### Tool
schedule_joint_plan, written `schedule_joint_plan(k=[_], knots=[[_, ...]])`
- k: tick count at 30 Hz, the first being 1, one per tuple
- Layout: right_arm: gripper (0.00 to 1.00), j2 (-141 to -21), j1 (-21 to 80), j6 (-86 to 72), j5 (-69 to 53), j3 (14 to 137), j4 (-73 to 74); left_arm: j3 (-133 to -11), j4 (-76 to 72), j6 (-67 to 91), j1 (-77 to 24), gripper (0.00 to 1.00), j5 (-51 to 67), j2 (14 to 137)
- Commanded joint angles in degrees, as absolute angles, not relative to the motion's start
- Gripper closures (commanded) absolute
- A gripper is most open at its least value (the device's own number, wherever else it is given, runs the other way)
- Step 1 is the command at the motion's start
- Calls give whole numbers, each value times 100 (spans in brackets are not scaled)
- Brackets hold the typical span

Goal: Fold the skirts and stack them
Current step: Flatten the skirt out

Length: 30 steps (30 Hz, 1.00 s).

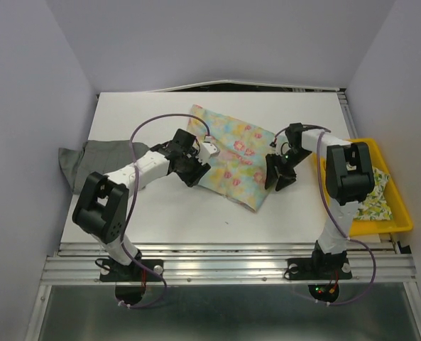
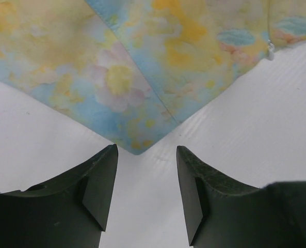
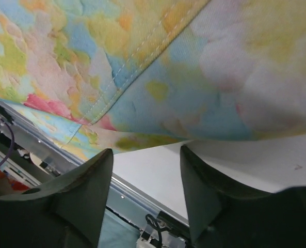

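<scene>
The left gripper should next move down around the skirt's corner and close its fingers, because the skirt's blue corner (image 1: 199,185) (image 2: 137,146) lies just below and points into the gripper's open gap.
The pastel yellow-blue skirt with pink flowers (image 1: 237,158) lies folded flat in the middle of the table. My left gripper (image 1: 198,172) sits at its left edge, open; in the left wrist view a corner of the skirt (image 2: 142,77) points into the empty gap of that gripper (image 2: 146,150). My right gripper (image 1: 277,179) is at the skirt's right edge, open and holding nothing (image 3: 146,152), with the skirt's hem (image 3: 158,77) just ahead of it. The grey skirt (image 1: 89,160) lies bunched at the table's left edge. A pale skirt with green-yellow print (image 1: 377,199) rests in the tray.
A yellow plastic tray (image 1: 402,213) stands at the table's right side, beside the right arm. Grey walls close in the table on the left, back and right. A metal rail (image 1: 224,268) runs along the near edge.
</scene>
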<state>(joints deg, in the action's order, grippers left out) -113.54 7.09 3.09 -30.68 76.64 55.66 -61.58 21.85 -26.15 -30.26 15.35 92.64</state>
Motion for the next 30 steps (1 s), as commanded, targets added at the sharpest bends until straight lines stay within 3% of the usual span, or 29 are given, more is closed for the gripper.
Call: schedule_joint_plan(k=[1,3,6,9,12,14,15,19,24,30], knots=[[44,-11592,668,123,-3252,7612,5335,-6407,1854,-2426,-3058,39,888,9474],[53,-11680,668,88,-3261,7576,5248,-6337,1793,-2452,-3067,38,721,9553],[82,-11725,668,44,-3340,7716,5133,-6284,1688,-2566,-3085,38,555,9816],[99,-11646,668,53,-3305,7953,5150,-6310,1679,-2654,-3094,40,256,10054],[99,-11479,668,114,-3226,8243,5194,-6311,1653,-2751,-3076,47,150,10064],[99,-11391,668,219,-3173,8427,5264,-6319,1670,-2812,-3076,63,176,9915],[99,-11356,668,263,-3164,8507,5317,-6398,1835,-2873,-3076,79,176,9871],[99,-11119,457,544,-2638,8920,5607,-6828,2924,-3338,-3067,98,728,9397],[99,-11110,246,1272,-2364,9500,6055,-7425,4479,-4077,-3085,100,1388,8895],[97,-10828,299,1696,-2005,9246,5775,-7988,5244,-4482,-3085,98,2081,9166]])
